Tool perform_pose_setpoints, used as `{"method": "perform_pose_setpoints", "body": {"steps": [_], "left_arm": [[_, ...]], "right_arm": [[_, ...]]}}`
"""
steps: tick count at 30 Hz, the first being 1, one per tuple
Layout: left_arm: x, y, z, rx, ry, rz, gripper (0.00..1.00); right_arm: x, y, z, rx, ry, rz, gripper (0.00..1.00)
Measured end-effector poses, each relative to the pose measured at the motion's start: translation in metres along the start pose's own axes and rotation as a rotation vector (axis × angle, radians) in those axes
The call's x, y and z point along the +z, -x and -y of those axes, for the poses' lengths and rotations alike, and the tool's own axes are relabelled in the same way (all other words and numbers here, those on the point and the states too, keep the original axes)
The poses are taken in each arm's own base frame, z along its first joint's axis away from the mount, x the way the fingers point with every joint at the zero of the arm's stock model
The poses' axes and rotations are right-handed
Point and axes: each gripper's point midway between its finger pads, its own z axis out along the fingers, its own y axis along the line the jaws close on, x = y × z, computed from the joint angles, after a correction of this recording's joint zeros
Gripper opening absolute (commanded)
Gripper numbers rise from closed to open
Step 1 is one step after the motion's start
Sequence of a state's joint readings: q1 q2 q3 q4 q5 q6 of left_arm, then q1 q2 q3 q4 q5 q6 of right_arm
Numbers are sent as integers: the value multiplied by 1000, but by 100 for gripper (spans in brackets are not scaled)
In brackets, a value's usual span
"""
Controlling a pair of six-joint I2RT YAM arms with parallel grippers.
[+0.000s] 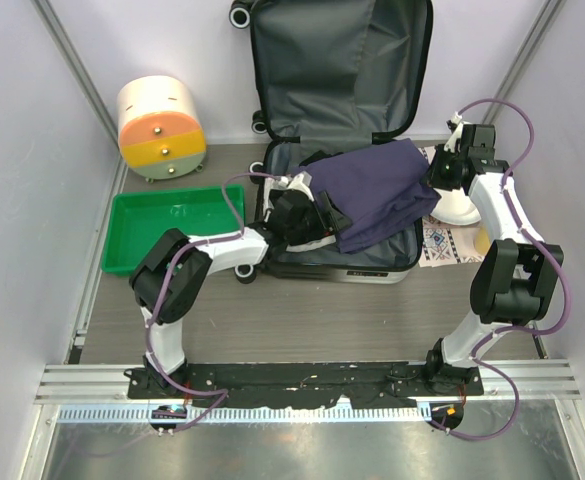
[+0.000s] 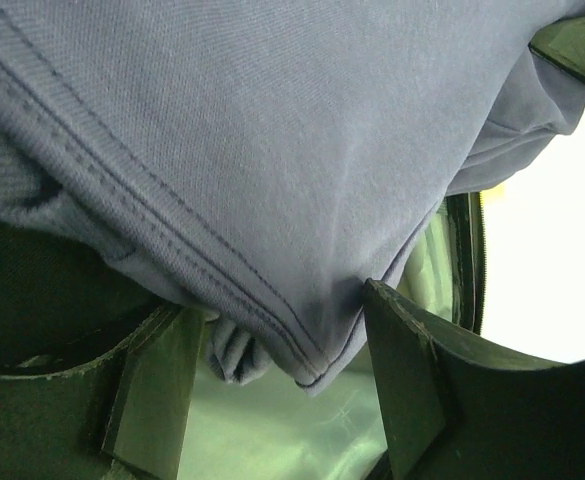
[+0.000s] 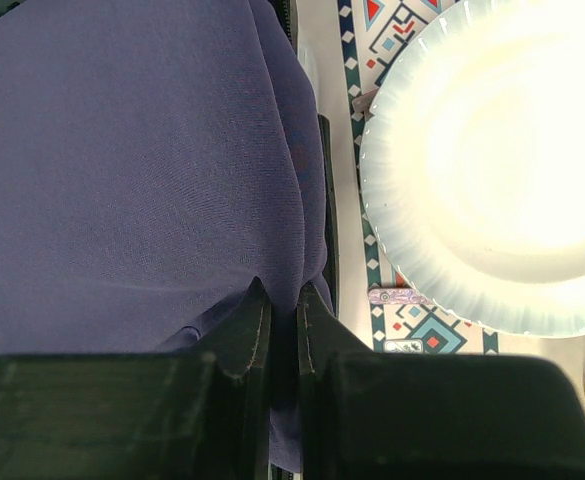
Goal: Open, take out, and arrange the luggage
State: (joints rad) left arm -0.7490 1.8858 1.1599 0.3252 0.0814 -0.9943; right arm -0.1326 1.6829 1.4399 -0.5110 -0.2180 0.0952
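I should next move my left gripper slightly farther onto the navy cloth's stitched corner between its open fingers, and then I should close the fingertips.
The luggage (image 1: 344, 262) lies open in the middle of the table, its dark grey lined lid (image 1: 342, 60) propped against the back wall. A navy cloth (image 1: 377, 190) is draped over the open base, reaching its right rim. My right gripper (image 3: 282, 300) is shut on a fold of the cloth (image 3: 122, 150) at its right edge; from above this gripper (image 1: 442, 170) sits at the case's right side. My left gripper (image 2: 287, 370) is open, and a stitched corner of the cloth (image 2: 272, 150) hangs between its fingers (image 2: 412, 380). In the top view the left gripper (image 1: 307, 215) is at the cloth's left end.
A green tray (image 1: 167, 225) lies left of the case, with a cream-and-orange cylinder (image 1: 162, 128) behind it. A white plate (image 3: 492, 160) rests on a patterned mat (image 3: 412, 320) just right of the case. Walls close in on both sides.
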Motion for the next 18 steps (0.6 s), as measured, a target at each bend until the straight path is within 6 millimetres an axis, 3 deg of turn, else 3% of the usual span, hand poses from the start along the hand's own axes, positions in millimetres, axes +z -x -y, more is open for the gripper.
{"method": "perform_pose_setpoints", "body": {"steps": [2, 6, 11, 12, 15, 18], "left_arm": [[4, 1, -1, 1, 0, 4, 67], [12, 5, -5, 5, 31, 23, 77], [14, 9, -9, 9, 80, 42, 77], [14, 9, -12, 9, 92, 44, 75], [14, 11, -14, 20, 104, 51, 56], [14, 13, -14, 43, 108, 54, 47]], "right_arm": [[0, 0, 0, 0, 0, 0, 1], [0, 0, 0, 0, 0, 0, 1], [0, 0, 0, 0, 0, 0, 1], [0, 0, 0, 0, 0, 0, 1], [0, 0, 0, -1, 0, 0, 1], [0, 0, 0, -3, 1, 0, 1]]}}
